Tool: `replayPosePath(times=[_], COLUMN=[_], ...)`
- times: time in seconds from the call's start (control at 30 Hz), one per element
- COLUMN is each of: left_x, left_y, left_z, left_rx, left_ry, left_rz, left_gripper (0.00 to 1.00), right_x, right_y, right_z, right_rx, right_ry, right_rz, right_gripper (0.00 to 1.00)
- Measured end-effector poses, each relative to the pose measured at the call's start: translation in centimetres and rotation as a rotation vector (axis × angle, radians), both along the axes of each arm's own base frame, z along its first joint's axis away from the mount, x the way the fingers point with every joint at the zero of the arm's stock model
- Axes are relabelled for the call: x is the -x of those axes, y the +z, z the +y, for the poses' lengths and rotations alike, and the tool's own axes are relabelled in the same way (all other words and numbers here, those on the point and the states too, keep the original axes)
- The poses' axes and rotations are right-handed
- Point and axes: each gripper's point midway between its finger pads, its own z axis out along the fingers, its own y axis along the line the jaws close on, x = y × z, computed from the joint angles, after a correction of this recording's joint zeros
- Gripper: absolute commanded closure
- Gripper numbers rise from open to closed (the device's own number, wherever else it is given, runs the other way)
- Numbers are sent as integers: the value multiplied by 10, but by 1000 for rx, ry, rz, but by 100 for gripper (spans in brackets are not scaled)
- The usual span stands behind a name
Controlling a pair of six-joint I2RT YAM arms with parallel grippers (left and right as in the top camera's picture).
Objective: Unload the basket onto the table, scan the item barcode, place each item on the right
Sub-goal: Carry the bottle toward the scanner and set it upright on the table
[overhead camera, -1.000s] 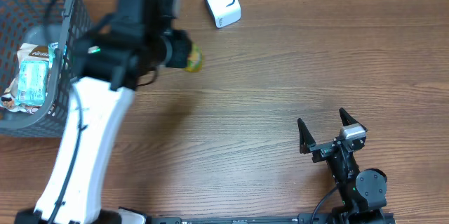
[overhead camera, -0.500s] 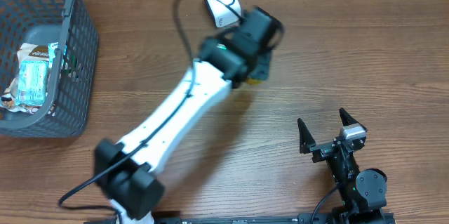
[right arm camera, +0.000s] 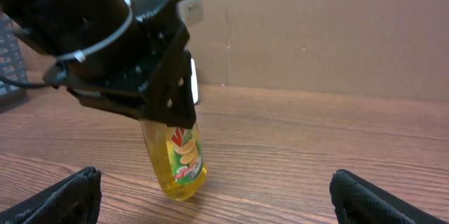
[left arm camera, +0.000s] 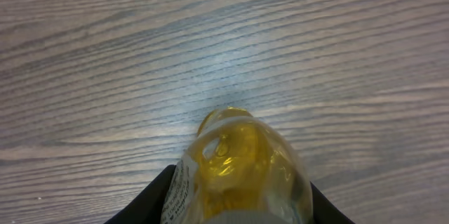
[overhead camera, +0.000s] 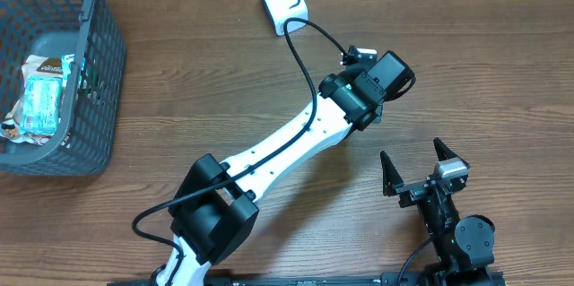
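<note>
I will lower the tilted yellow bottle in my left gripper a little next, down onto the wooden tabletop, and release it there, because the wood around its base is clear.
A yellow bottle (left arm camera: 242,168) with a green and red label (right arm camera: 186,152) hangs tilted, and my left gripper (right arm camera: 170,120) is shut on its upper part from above. The bottle's base is at or just above the wooden table; I cannot tell if it touches. From overhead the left gripper (overhead camera: 369,91) covers the bottle, right of the table's middle. The white barcode scanner (overhead camera: 283,2) stands at the table's far edge, well to the left of the gripper. My right gripper (overhead camera: 420,168) stands open and empty near the front edge, with the bottle ahead of it on its left side.
A dark mesh basket (overhead camera: 100,71) with several packaged items stands at the far left. The left arm's white link (overhead camera: 278,151) stretches diagonally across the table's middle. A cardboard wall (right arm camera: 337,27) backs the table.
The left arm has swung from beside the basket rightwards across the table with the bottle in its grip, ending ahead of the right gripper. The right arm has not moved.
</note>
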Motion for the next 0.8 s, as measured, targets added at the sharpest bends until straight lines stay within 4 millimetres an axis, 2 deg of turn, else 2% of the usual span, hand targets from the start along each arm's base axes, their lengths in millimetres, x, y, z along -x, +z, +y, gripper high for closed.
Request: replayPosePath(times=[0.23,0.3,0.37,0.4,0.47,0.57,0.63,0.8], left_x=[-4,-4,-6,-5,-5,-4,-4,-3], left_y=[-25,-34,-36,-36,-36,-37,-37,-32], left_z=[-1,-2,-2,-2,-2,-2,-2,-4], left_rx=[-21,-31,-29,-29,-24,-19,-22,-34], left_ry=[45,48,53,54,61,65,59,18], left_rz=[19,28,25,25,28,34,37,36], left_gripper=[64,60,55,49,28,10,4,3], right_x=[0,0,0,0,0,0,0,0], right_y=[0,0,0,0,0,0,0,0], right_z=[0,0,0,0,0,0,0,0], right_rx=[0,0,0,0,0,0,0,0], right_ry=[1,1,1,1,1,1,1,0], right_rz=[0,0,0,0,0,0,0,0], right_gripper=[0,0,0,0,0,0,0,0])
